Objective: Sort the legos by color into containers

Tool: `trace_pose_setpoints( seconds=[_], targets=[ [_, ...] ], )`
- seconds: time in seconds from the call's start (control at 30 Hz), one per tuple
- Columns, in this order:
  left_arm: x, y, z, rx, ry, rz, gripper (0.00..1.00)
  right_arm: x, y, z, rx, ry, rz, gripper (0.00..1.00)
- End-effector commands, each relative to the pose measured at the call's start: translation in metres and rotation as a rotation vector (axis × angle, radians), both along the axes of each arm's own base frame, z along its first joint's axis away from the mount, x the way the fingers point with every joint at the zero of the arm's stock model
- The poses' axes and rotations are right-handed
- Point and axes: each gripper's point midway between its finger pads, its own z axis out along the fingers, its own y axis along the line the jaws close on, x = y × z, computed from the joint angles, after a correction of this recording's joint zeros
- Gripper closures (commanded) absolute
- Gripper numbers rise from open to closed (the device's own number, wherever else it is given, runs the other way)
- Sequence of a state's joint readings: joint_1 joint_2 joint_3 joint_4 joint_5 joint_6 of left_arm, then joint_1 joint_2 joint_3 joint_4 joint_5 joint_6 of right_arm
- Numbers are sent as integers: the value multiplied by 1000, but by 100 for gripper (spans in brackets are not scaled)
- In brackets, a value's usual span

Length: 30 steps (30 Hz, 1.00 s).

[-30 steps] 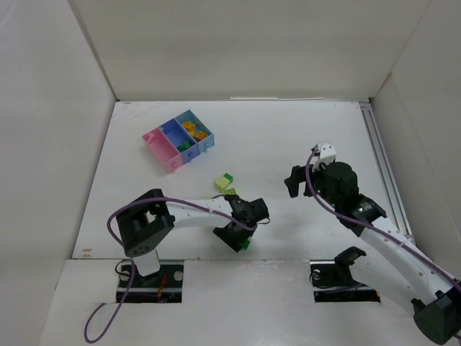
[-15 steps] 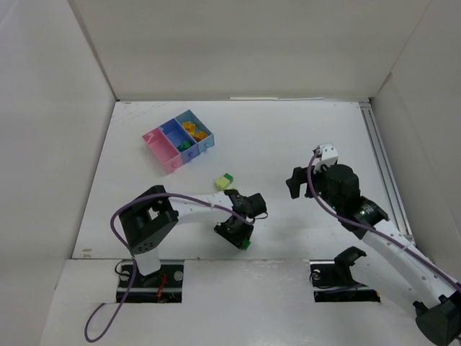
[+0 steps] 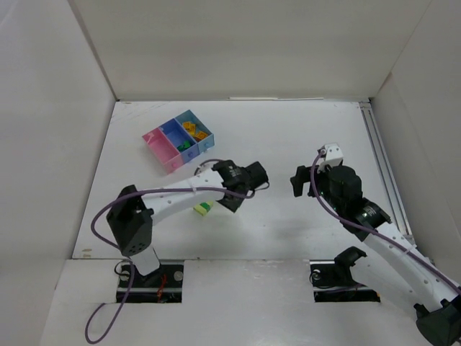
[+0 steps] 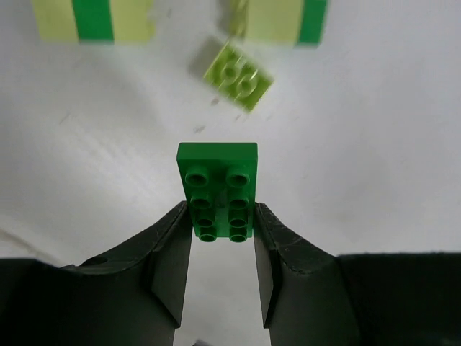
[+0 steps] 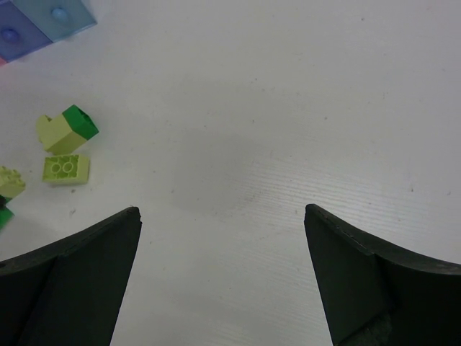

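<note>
The middle blue bin [image 3: 179,138] already holds a green brick, so my left gripper should next swing outward and left in the top view, over it.
My left gripper [image 4: 222,213] is shut on a dark green brick [image 4: 217,173] and holds it above the table; in the top view the gripper [image 3: 232,189] hangs in front of the bins. Under it lie a lime brick [image 4: 238,76] and two pale yellow-with-green bricks [image 4: 92,18] [image 4: 277,20]. One pale yellow-with-green brick [image 3: 204,209] shows beside the left arm. The pink and blue bins [image 3: 178,142] stand at the back left with orange and green bricks inside. My right gripper [image 5: 223,216] is open and empty over bare table, also visible in the top view [image 3: 299,180].
The right wrist view shows a pale yellow-with-green brick [image 5: 65,130] and a lime brick [image 5: 65,167] to its left, and a blue bin corner [image 5: 43,18]. White walls enclose the table; a rail [image 3: 385,173] runs along the right edge.
My left arm has swung from the near edge up toward the bins, carrying the dark green brick. The loose bricks are now partly under the arm. The right arm has barely moved.
</note>
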<state>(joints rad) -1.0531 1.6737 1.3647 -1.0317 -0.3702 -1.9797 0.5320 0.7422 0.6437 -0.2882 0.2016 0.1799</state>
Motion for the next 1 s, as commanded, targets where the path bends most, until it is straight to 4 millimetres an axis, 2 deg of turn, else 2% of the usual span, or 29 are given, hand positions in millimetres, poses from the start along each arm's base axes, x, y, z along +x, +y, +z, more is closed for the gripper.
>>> trace_pose_setpoints(
  seconds=[0.0, 0.1, 0.13, 0.2, 0.23, 0.27, 0.33, 0.37, 0.4, 0.43, 0.47, 0.5, 0.53, 0.57, 0.6, 0.63, 0.67, 0.77, 0.8, 0.9, 0.97],
  targets=[
    [53, 57, 47, 89, -177, 102, 87, 0, -6, 3, -7, -14, -34, 0],
    [86, 85, 74, 114, -248, 105, 87, 0, -7, 6, -10, -16, -43, 0],
    [103, 102, 82, 129, -278, 131, 87, 1, -7, 11, -4, -25, -43, 0],
    [129, 115, 102, 118, -365, 162, 85, 2, -8, 10, -14, -16, -51, 0],
    [144, 138, 108, 176, -380, 134, 82, 2, -10, 14, -15, -21, -60, 0],
    [160, 141, 120, 143, -432, 134, 82, 3, -10, 18, -10, -28, -60, 0],
    [179, 154, 126, 141, -449, 91, 82, 5, -10, 20, -5, -28, -73, 0],
    [190, 179, 122, 184, -428, 86, 82, 6, -9, 24, -3, -31, -73, 0],
    [207, 183, 129, 180, -473, 59, 82, 7, -10, 22, -15, -20, -81, 0],
    [215, 190, 118, 200, -447, 55, 82, 8, -13, 22, -27, -10, -93, 0],
    [222, 207, 111, 208, -429, 84, 82, 7, -15, 24, -31, -10, -102, 0],
    [236, 211, 119, 230, -454, 29, 82, 9, -16, 29, -38, -9, -115, 0],
    [242, 216, 116, 232, -442, 26, 82, 8, -20, 26, -59, 12, -127, 0],
    [251, 215, 100, 225, -399, -11, 82, 9, -25, 28, -71, 9, -152, 0],
    [264, 222, 108, 226, -415, -20, 82, 10, -26, 32, -69, -1, -163, 0],
    [268, 225, 104, 241, -391, -46, 82, 9, -29, 31, -78, 6, -171, 0],
    [276, 221, 88, 247, -356, -74, 82, 9, -29, 31, -78, 6, -171, 0],
    [290, 221, 86, 274, -342, -95, 82, 9, -32, 34, -59, -2, -198, 0],
    [293, 225, 74, 281, -309, -91, 82, 9, -33, 34, -62, -4, -208, 0],
    [297, 234, 63, 266, -278, -92, 80, 10, -32, 32, -43, 0, -216, 0],
    [295, 235, 45, 227, -247, -113, 80, 11, -32, 29, -49, 8, -216, 0]
  ],
)
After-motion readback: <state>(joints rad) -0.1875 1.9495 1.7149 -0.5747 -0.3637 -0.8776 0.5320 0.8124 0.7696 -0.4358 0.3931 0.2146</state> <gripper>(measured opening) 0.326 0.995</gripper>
